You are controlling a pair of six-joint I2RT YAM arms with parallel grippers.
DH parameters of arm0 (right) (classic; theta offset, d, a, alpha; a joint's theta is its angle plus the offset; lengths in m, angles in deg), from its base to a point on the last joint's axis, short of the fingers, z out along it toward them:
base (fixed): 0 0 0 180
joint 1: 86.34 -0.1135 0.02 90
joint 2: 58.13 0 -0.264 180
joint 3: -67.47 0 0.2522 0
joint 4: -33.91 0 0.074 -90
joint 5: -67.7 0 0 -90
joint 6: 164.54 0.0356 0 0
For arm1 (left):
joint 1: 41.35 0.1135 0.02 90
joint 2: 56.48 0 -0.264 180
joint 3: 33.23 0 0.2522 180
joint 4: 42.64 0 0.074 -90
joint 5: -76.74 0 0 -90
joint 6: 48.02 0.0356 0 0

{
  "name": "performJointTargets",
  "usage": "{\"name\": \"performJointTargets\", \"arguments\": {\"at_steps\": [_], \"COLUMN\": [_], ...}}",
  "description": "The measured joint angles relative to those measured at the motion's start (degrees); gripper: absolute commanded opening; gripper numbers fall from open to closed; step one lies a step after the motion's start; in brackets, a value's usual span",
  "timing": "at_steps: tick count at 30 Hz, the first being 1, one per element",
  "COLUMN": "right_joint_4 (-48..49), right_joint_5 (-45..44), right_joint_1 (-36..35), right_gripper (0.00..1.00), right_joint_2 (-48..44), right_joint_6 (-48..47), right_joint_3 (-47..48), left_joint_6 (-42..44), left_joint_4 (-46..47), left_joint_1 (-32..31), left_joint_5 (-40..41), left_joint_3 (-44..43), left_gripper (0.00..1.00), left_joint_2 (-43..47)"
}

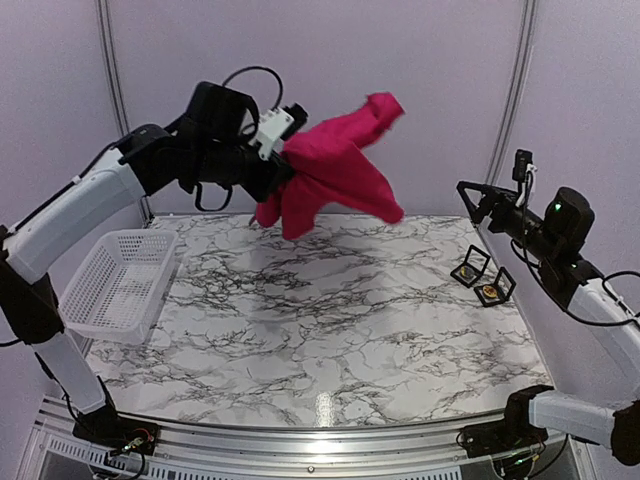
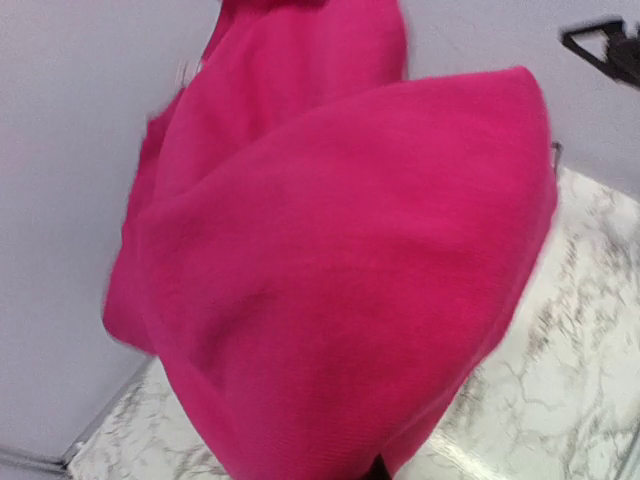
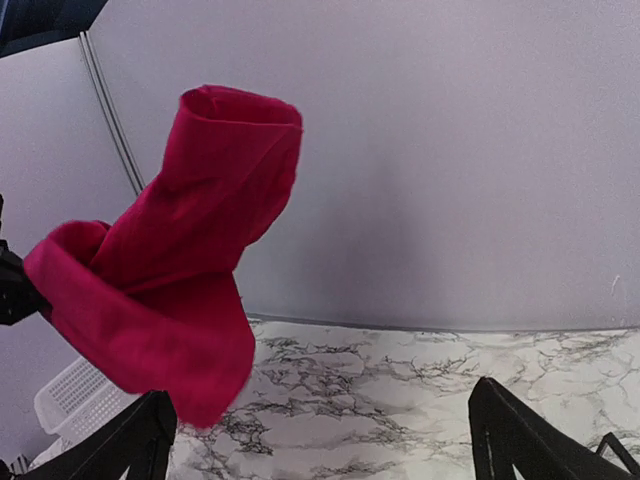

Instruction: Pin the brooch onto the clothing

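My left gripper needs to lower the clothing, drifting to the right in the top view, onto the bare middle marble to release the fold, since that part of the table lies empty.
The clothing (image 1: 335, 165), a crimson-pink T-shirt, hangs bunched in the air above the table's back edge. My left gripper (image 1: 281, 160) is shut on its left end, and the fabric hides the fingers. In the left wrist view the clothing (image 2: 340, 270) fills about half the frame, with wall and marble around it. Two small black open cases (image 1: 482, 278), each with a gold brooch-like piece inside, lie on the marble at the right. My right gripper (image 1: 478, 205) hovers open above those cases, empty and apart from the shirt. Its fingers (image 3: 140, 440) frame mostly bare marble, with the clothing (image 3: 170, 260) on the left.
A white mesh basket (image 1: 120, 285) stands at the table's left edge and also shows as the basket (image 3: 70, 395) low on the left of the right wrist view. The marble tabletop (image 1: 330, 320) runs to grey walls at the back and sides.
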Motion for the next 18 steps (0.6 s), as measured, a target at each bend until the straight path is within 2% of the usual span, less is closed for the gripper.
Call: {"name": "performJointTargets", "arguments": {"at_steps": [3,7,11,14,16,18], "right_joint_4": [-2.47,-8.33,-15.1,-20.63,-23.34,-24.98], "right_joint_5": [0.26,0.22,-0.09,-1.99,-3.85,-5.53], "right_joint_1": [-0.66,-1.27,-2.23,-5.01,-9.03,-14.19], "right_gripper": [0.96,0.9,0.82,0.8,0.8,0.79], "right_joint_2": [1.75,5.35,9.53,12.28,12.85,12.92], "right_joint_6": [0.17,-0.87,-2.29,-3.54,-4.48,-5.01], "right_joint_3": [1.18,3.67,5.49,6.62,6.95,7.02], "left_joint_6": [0.85,1.73,2.49,3.02,3.15,3.1], "left_joint_4": [-0.09,-0.76,-1.79,-2.43,-2.47,-2.38], "left_joint_1": [-2.12,-2.4,-2.32,-2.1,-1.86,-1.55], "left_joint_5": [-7.13,-13.53,-15.41,-16.04,-16.44,-16.83], "left_joint_3": [2.78,5.03,3.85,1.75,0.85,0.11], "left_gripper": [0.0,0.0,0.01,0.01,0.05,0.15], "left_joint_2": [-5.33,-17.0,-28.41,-33.66,-34.86,-34.84]}}
